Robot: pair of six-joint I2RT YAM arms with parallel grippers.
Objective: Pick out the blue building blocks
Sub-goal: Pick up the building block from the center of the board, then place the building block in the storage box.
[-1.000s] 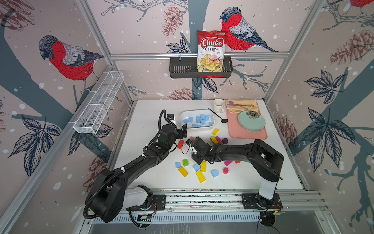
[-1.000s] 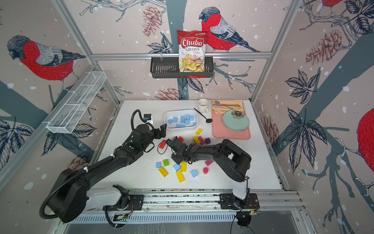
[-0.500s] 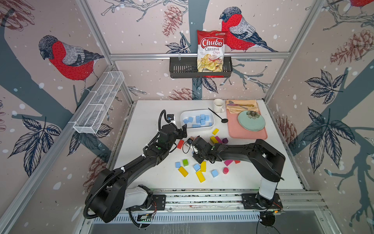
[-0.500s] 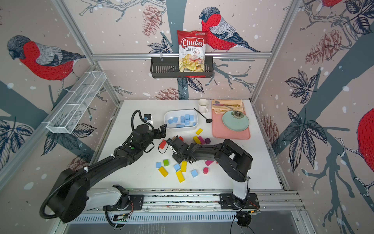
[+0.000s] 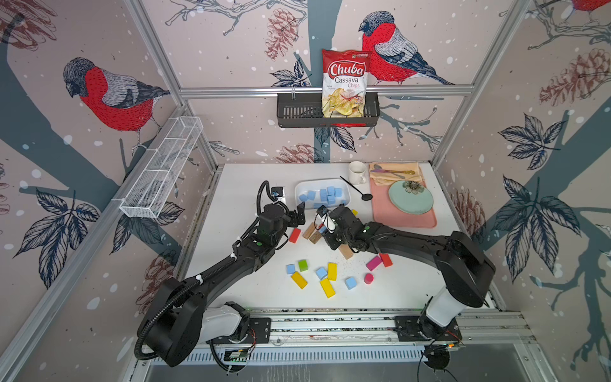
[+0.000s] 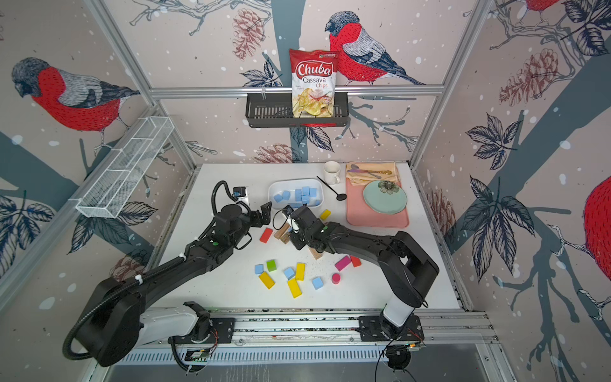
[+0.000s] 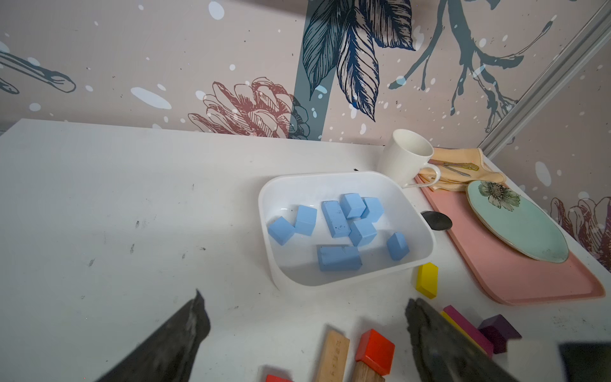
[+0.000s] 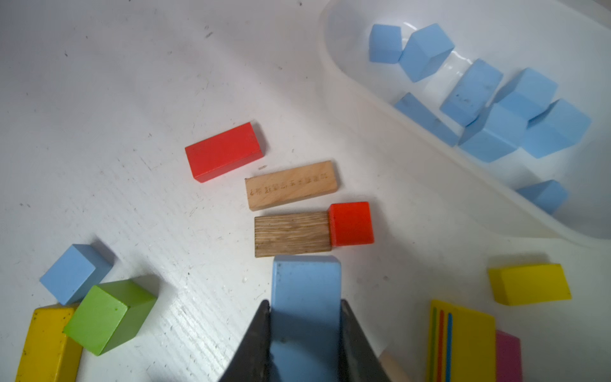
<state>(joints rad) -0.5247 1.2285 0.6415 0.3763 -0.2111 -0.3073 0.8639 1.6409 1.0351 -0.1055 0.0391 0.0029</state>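
Observation:
The white tray [image 5: 299,189] [image 8: 450,127] already has blue building blocks in it and lies outward, so my right gripper will next carry the block outward over the tray's near rim, lower it and release it.
My right gripper [image 8: 304,306] is shut on a blue building block [image 8: 305,287], a short bar that sticks out past the fingertips. In both top views it hangs over the tan blocks, just in front of the white tray [image 5: 299,189] [image 6: 271,191]. Several blue building blocks [image 5: 325,195] [image 6: 302,195] [image 7: 344,225] [image 8: 489,106] lie in that tray. Three more lie loose near the table's front [image 5: 290,268] [image 5: 321,273] [image 5: 350,282]. My left gripper [image 5: 297,215] [image 7: 304,314] stands open and empty, left of the tray's near corner.
A red bar [image 5: 294,235], tan wooden blocks [image 5: 310,231] and a red cube [image 8: 350,223] lie under and between the grippers. Yellow [image 5: 327,287], green [image 5: 302,265] and pink [image 5: 373,263] blocks lie in front. A pink mat with a plate [image 5: 410,197], a mug [image 5: 357,172] and a black spoon [image 5: 366,196] are at the back right.
My right gripper has closed fully on the blue block, risen, and moved back toward the white tray with it. The left arm has not moved.

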